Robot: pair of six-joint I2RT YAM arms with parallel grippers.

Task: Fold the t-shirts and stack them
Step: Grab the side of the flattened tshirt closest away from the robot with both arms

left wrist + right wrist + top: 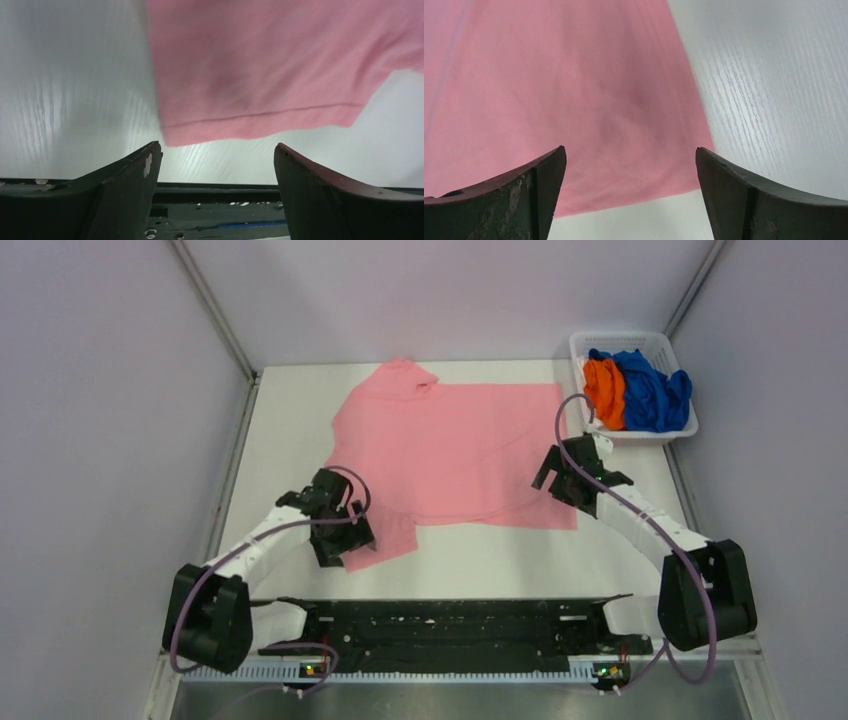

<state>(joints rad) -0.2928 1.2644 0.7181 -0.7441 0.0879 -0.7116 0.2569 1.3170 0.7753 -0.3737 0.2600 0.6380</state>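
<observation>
I should move my right gripper down and back next, onto the pink t-shirt's near hem corner point(570, 524) point(688, 184), because that corner is below the gripper and closer to my base.
The light pink t-shirt point(455, 445) lies spread flat on the white table, neck towards the left. My left gripper point(340, 537) is open and empty over its near left sleeve; in the left wrist view the sleeve hem point(260, 120) lies just beyond the open fingers point(145, 170). My right gripper point(565, 480) is open and empty above the shirt's near right corner point(624, 150). The orange t-shirt point(606, 390) and the royal blue t-shirt point(652, 390) lie bunched in the white basket point(685, 430) at the back right.
Grey walls enclose the table on the left, back and right. A black rail point(450, 625) runs along the near edge between the arm bases. Bare white table point(774, 90) lies right of the pink shirt.
</observation>
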